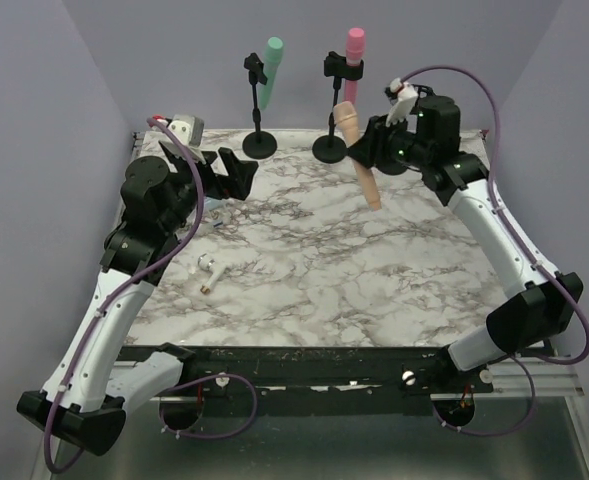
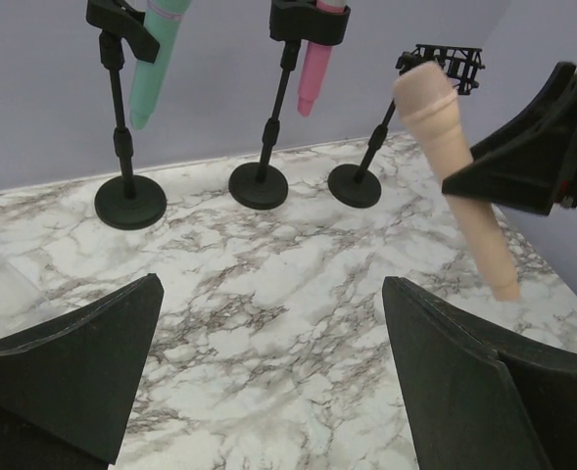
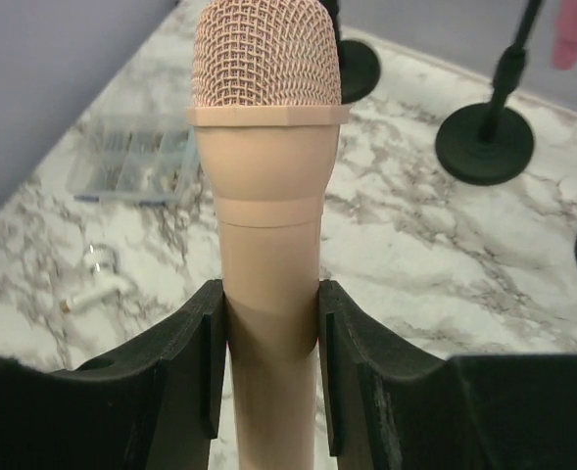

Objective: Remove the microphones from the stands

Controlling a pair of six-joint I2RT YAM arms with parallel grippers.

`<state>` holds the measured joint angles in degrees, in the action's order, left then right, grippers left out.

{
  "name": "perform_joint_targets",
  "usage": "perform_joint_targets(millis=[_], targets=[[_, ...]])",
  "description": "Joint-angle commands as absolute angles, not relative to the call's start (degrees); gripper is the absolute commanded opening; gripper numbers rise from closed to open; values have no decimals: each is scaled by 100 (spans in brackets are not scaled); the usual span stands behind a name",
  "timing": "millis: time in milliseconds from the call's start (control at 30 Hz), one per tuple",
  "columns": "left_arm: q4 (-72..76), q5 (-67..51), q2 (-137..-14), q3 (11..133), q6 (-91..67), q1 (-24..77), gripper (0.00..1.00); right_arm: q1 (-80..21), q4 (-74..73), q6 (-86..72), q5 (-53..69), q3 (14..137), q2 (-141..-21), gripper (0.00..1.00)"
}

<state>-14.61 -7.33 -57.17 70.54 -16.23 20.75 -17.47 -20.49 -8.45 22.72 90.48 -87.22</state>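
Note:
Next I will move my right gripper back and down toward the small white object (image 1: pixel 212 272), tilting the peach microphone flat onto the marble.
My right gripper (image 1: pixel 366 152) is shut on the peach microphone (image 1: pixel 357 152), holding it in the air clear of its stand, head up and handle hanging toward the table. In the right wrist view the microphone (image 3: pixel 268 196) sits between both pads (image 3: pixel 210 357). Its black stand (image 2: pixel 366 162) with an empty clip stands behind it. A green microphone (image 1: pixel 270 70) and a pink microphone (image 1: pixel 354 50) sit in their own stands at the back. My left gripper (image 1: pixel 236 172) is open and empty over the left part of the table; the left wrist view (image 2: pixel 268 382) shows only marble between its fingers.
A clear plastic box (image 3: pixel 136 162) lies on the marble table (image 1: pixel 304 290) at the left. A small white object (image 1: pixel 210 267) lies near the left front. Purple walls close the back and sides.

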Motion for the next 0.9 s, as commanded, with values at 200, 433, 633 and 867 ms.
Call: perform_joint_targets(millis=[200,433,633,867], targets=[[-1450,321,-5144,6998,-1404,2108,99,-3805,-2887,1017,960,8417,-9205,1],[-1434,412,-4587,6917,-1585,2103,99,-5638,-3145,1799,-226,7968,-9933,1],[-1191,972,-4227,6350,-1162,2109,98,-6587,-2640,1817,-319,7498,-10303,1],[-1024,838,-4113,5973,-1150,2108,99,-6963,-2201,2043,-476,7412,-10770,1]])
